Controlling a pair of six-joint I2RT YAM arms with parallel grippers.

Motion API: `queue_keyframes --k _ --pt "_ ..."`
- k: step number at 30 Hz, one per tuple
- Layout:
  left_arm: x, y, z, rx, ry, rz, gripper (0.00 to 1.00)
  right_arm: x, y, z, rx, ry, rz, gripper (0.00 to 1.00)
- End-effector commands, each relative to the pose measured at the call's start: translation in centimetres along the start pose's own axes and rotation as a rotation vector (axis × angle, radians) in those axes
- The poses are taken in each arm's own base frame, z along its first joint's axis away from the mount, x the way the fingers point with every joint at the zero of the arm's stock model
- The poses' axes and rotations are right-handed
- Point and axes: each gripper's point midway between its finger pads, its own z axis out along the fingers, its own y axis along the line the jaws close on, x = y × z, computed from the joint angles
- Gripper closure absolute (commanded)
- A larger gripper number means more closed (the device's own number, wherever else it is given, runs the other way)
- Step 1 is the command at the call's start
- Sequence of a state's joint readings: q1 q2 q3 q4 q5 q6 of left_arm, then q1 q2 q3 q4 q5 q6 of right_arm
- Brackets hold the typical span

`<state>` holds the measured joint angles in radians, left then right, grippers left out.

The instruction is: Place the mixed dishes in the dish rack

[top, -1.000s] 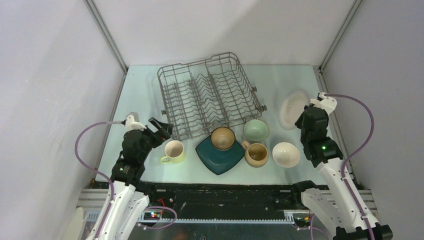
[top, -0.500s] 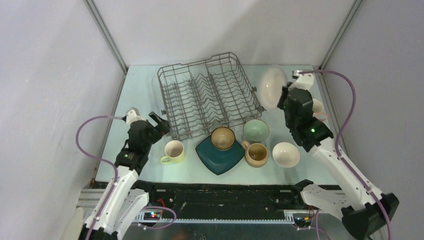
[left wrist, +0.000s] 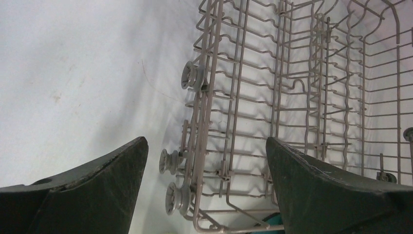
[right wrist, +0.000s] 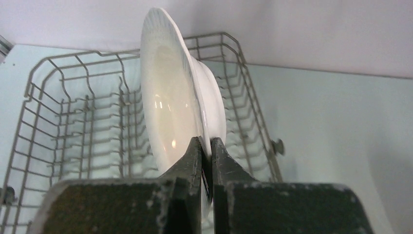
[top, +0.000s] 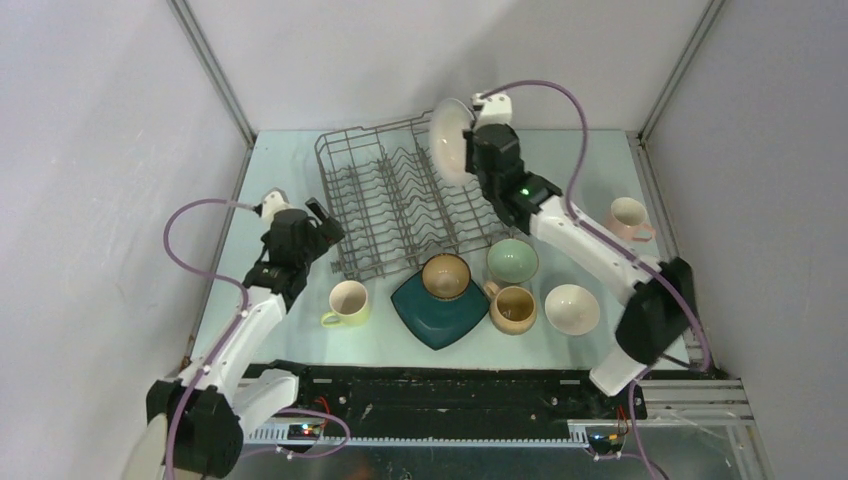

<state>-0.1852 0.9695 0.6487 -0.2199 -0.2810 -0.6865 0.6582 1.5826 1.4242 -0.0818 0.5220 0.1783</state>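
Observation:
The gap between the rack's middle wires is empty, so the robot's right gripper will next go to the left in the top view, lower the plate into that gap and let go.
My right gripper [top: 468, 160] is shut on the rim of the white round plate [top: 445, 135], which stands on edge above the back right part of the grey wire dish rack [top: 400, 200]. In the right wrist view the plate [right wrist: 170, 97] rises straight up from the pinched fingertips [right wrist: 205, 146], with the rack [right wrist: 73, 122] below it. My left gripper [top: 325, 224] is open beside the rack's front left corner. In the left wrist view its jaws [left wrist: 207, 165] straddle the rack's side wire and small wheels [left wrist: 178, 195] without touching.
In front of the rack sit a yellow mug [top: 347, 301], a teal square plate [top: 440, 312] with a brown bowl [top: 446, 275] on it, a green bowl [top: 513, 261], a tan mug [top: 514, 309] and a white bowl [top: 572, 308]. A pink mug [top: 628, 218] stands at the right.
My right arm has carried the white plate from the table's right side leftward to above the rack. The pink mug has come into view. My left gripper has edged toward the back along the rack's left side.

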Motion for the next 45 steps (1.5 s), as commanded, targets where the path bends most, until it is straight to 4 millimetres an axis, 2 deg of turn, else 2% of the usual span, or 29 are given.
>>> queue_keyframes --k 1,5,11,12,13,14,15,19,26,37,45 --pt "-1.8 -0.8 1.4 -0.024 -0.049 0.021 0.02 -8.0 4.6 2.9 -0.065 -0.208 0.107 1.0" --pt "-1.2 -1.1 2.7 -0.029 -0.013 0.043 0.06 -7.6 7.2 6.3 -0.08 -0.197 0.079 1.0" --pt "0.3 -1.3 4.3 -0.037 0.061 0.072 0.18 -7.2 9.1 10.2 -0.06 -0.207 0.014 1.0" --pt "0.5 -1.4 4.5 -0.03 0.063 0.071 0.22 -8.2 9.1 10.4 -0.055 -0.229 0.013 1.0" --pt "1.0 -1.4 4.7 -0.027 0.078 0.073 0.24 -7.1 9.5 11.3 -0.051 -0.216 -0.005 1.0" --pt "1.1 -1.4 4.7 -0.025 0.081 0.073 0.29 -7.5 9.6 11.5 -0.049 -0.22 -0.007 1.0" --pt "1.5 -1.3 4.8 -0.022 0.094 0.078 0.35 -6.1 9.8 12.4 -0.043 -0.197 -0.028 1.0" --pt "2.4 -1.3 5.2 -0.011 0.124 0.088 0.49 -5.1 10.5 13.7 -0.041 -0.195 -0.026 1.0" --pt "3.4 -0.6 5.3 -0.028 0.152 0.102 0.51 -1.9 11.4 15.7 -0.028 -0.167 -0.046 1.0" --pt "3.8 -1.1 5.5 0.005 0.161 0.088 0.49 2.2 13.3 16.9 -0.037 -0.133 -0.045 1.0" --pt "4.0 -0.9 5.6 0.007 0.159 0.094 0.49 3.7 14.7 17.2 -0.072 -0.112 -0.007 1.0"
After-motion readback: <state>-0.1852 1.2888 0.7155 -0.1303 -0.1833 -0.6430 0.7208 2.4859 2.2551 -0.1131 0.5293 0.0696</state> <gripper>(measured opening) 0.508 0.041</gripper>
